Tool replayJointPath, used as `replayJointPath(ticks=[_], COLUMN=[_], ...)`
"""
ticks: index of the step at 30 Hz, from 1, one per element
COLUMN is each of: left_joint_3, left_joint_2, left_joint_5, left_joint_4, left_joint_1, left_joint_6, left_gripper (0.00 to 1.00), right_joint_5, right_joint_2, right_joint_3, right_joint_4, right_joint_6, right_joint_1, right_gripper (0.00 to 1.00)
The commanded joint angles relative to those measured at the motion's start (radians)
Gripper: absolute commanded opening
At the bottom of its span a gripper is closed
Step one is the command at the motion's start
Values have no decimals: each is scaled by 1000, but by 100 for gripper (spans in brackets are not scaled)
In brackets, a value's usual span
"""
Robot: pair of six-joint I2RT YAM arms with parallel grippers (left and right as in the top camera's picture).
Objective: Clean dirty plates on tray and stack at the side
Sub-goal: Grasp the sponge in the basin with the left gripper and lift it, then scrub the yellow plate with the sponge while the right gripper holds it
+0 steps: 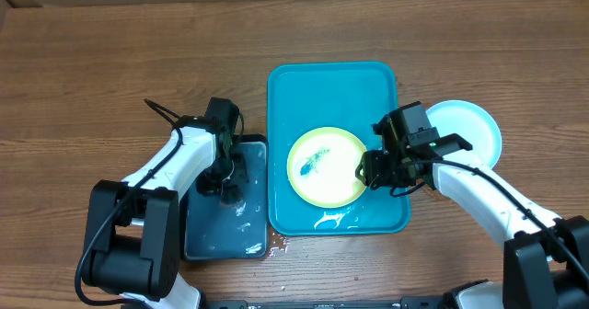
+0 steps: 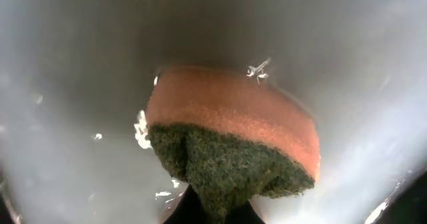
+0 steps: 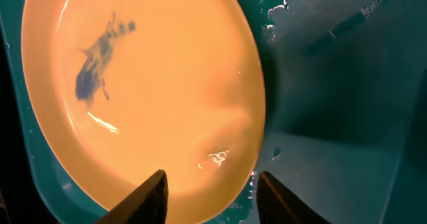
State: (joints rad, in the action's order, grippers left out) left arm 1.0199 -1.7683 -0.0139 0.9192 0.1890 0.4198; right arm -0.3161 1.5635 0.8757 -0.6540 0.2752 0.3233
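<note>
My right gripper is open and will next go down with its fingers around the yellow-green plate's rim facing the pale blue plate [image 1: 469, 130], steadying the yellow-green plate [image 1: 327, 166]. A dark blue smear is still there.
A yellow-green plate [image 1: 327, 166] with a dark blue smear lies on the turquoise tray [image 1: 331, 88]. It fills most of the left half of the right wrist view [image 3: 140, 91]. My right gripper [image 1: 373, 171] is open at the plate's right rim, its fingers [image 3: 210, 197] straddling the rim. A pale blue plate [image 1: 469, 130] sits on the tabletop to the right of the tray. My left gripper [image 1: 225, 185] is shut on an orange and green sponge [image 2: 230, 147] and holds it down in the wet black tray [image 1: 207, 235]. A third plate is not in view.
Water drops lie on the turquoise tray's front edge [image 1: 336, 219] and on the black tray. Brown wood-grain tabletop [image 1: 110, 70] surrounds both trays.
</note>
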Motion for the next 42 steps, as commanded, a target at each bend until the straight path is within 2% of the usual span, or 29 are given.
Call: replayJointPath(ticks=[1,4,9,13,14,15,17,18,26,33,37,42], left_joint_3=[121,264,584,718,733,751,750,749,711,703,703,703], left_joint_2=[-4,-4,-4,-4,-4,-4,-5,-8,-71,-260,-372,-489], left_joint_5=[-35,-35,-40,-51,-50,-50,-61,-72,-174,-233,-356,-314], left_joint_4=[139,249,407,438,437,428,415,408,269,191,131,124], left_joint_1=[-21,-20,-1,29,37,56,76,89,241,370,383,364], left_joint_6=[0,-21,-25,-29,-28,-28,-23,-22,32,128,135,157], left_gripper=[4,4,4,4,4,4,4,4,4,4,4,4], right_joint_5=[81,130,132,126,118,96,87,87,90,91,91,90], right_joint_2=[3,3,35,103,120,150,168,169,167,167,167,167], right_joint_3=[-6,-6,-7,-7,-7,-7,-7,-7,-7,-7,-7,-7], right_joint_4=[18,29,79,100,101,100,92,89,69,65,65,62], right_joint_6=[76,100,99,99,99,99,99,99,99,99,99,99], right_joint_1=[2,2,2,2,2,2,2,2,2,2,2,2], right_gripper=[40,34,33,32,29,18,6,4,4,4,4,4])
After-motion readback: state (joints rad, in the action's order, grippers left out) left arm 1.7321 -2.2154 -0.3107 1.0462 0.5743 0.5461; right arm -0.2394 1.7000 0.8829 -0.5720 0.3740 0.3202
